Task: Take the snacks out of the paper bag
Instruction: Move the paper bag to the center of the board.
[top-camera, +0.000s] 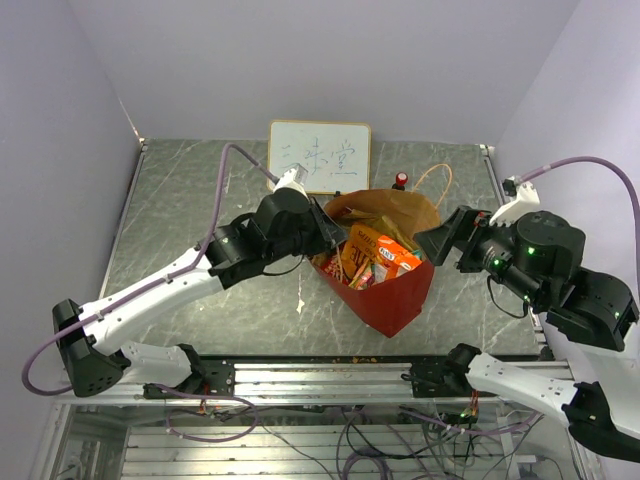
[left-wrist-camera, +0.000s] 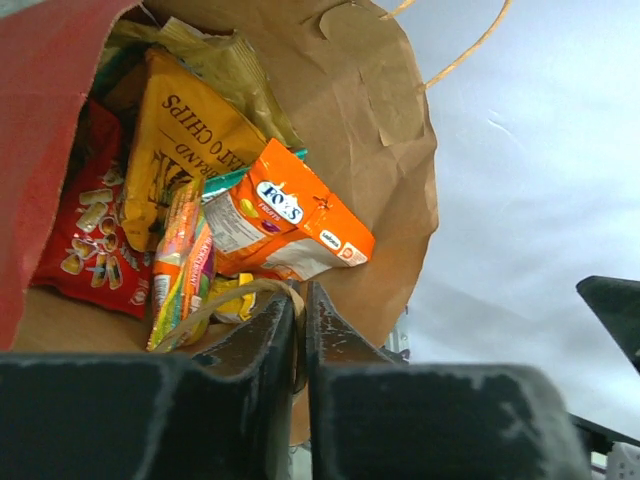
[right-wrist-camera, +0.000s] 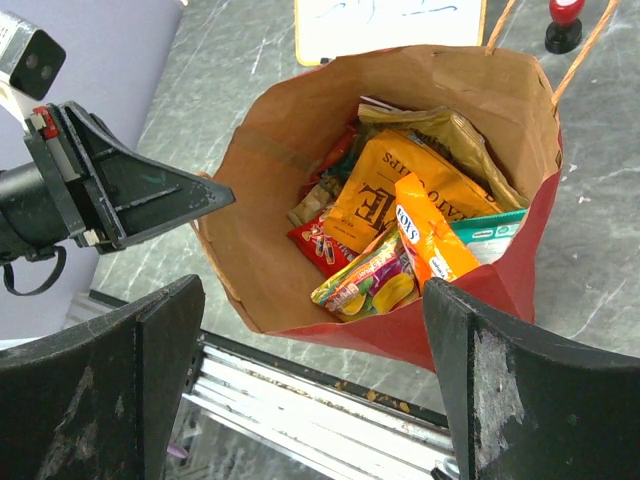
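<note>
Next, my right gripper needs to move outward to the far string handle on the brown paper rim, since that handle stands outward of my open fingers, near the red-handled black stamp.
The red paper bag stands open at mid-table, its brown inside showing. Inside lie snacks: a yellow chip bag, an orange Fox's packet, a red packet, a multicoloured candy packet and a teal-white packet. They also show in the left wrist view, with the yellow chip bag above the orange packet. My left gripper is at the bag's left rim, shut on a string handle. My right gripper is open and empty, over the bag's right rim.
A small whiteboard stands behind the bag. A red-handled black stamp stands by the bag's far handle. An aluminium rail runs along the table's near edge. Purple walls close in the sides and back.
</note>
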